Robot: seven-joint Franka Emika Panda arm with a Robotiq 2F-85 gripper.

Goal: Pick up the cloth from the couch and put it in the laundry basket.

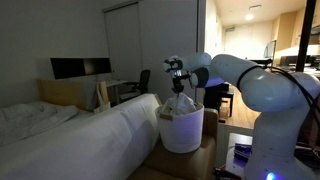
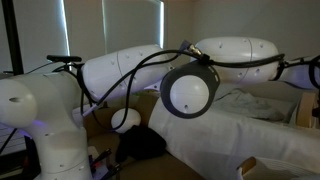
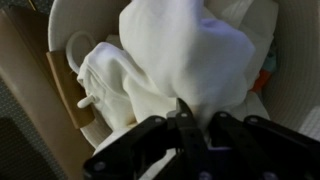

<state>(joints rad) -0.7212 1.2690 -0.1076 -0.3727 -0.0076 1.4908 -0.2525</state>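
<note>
Next, my gripper lowers into the laundry basket's opening point(image 1: 181, 106) and releases the cloth there, since it still holds the cloth's upper part above the laundry basket's rim.
A white cloth point(image 1: 180, 103) hangs from my gripper point(image 1: 178, 88) right above the white laundry basket point(image 1: 182, 135), its lower end down inside the basket. In the wrist view the gripper point(image 3: 190, 125) is shut on the cloth point(image 3: 190, 55), which drapes down into the basket point(image 3: 62, 30) onto other white laundry. The white couch point(image 1: 80, 135) lies beside the basket. In an exterior view the gripper and the cloth are out of frame.
The basket stands on a brown upholstered seat point(image 1: 205, 155) next to the couch. A desk with monitors point(image 1: 80, 68) and an office chair point(image 1: 140, 82) stand behind. The robot's base point(image 1: 275, 130) is close beside the basket.
</note>
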